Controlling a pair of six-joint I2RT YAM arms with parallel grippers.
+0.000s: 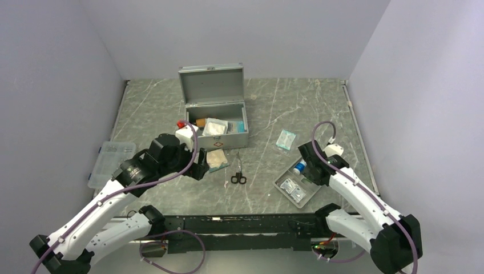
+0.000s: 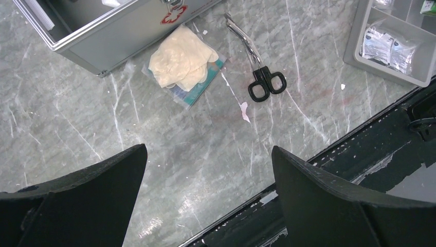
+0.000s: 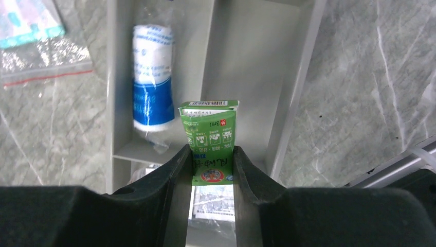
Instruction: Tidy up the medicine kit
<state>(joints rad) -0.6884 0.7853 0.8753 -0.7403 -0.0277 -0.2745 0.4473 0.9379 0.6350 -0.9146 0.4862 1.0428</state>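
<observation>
I should move my right gripper over the empty compartment's bare bottom, as it's farther up and to the right of the box in the wrist view, then go down and release the box.
The medicine kit (image 1: pixel 217 114), a silver metal case, stands open at the back centre with its lid up and packets inside; its front corner (image 2: pixel 103 36) shows in the left wrist view. My left gripper (image 2: pixel 208 149) hangs open and empty over bare table near the front edge, short of a pack of cream gloves (image 2: pixel 182 62) and black-handled scissors (image 2: pixel 259 72). My right gripper (image 3: pixel 211 152) is shut on a small green box (image 3: pixel 210 128), held over a compartment of the grey divided tray (image 3: pixel 303 77). A blue-and-white wrapped roll (image 3: pixel 152 87) lies in the neighbouring compartment.
A clear plastic box (image 1: pixel 111 162) sits at the left table edge. A teal-and-white packet (image 1: pixel 286 139) lies between the kit and the tray (image 1: pixel 297 185). The scissors (image 1: pixel 238 174) and gloves (image 1: pixel 217 160) lie in front of the kit. A black rail (image 1: pixel 240 225) runs along the near edge.
</observation>
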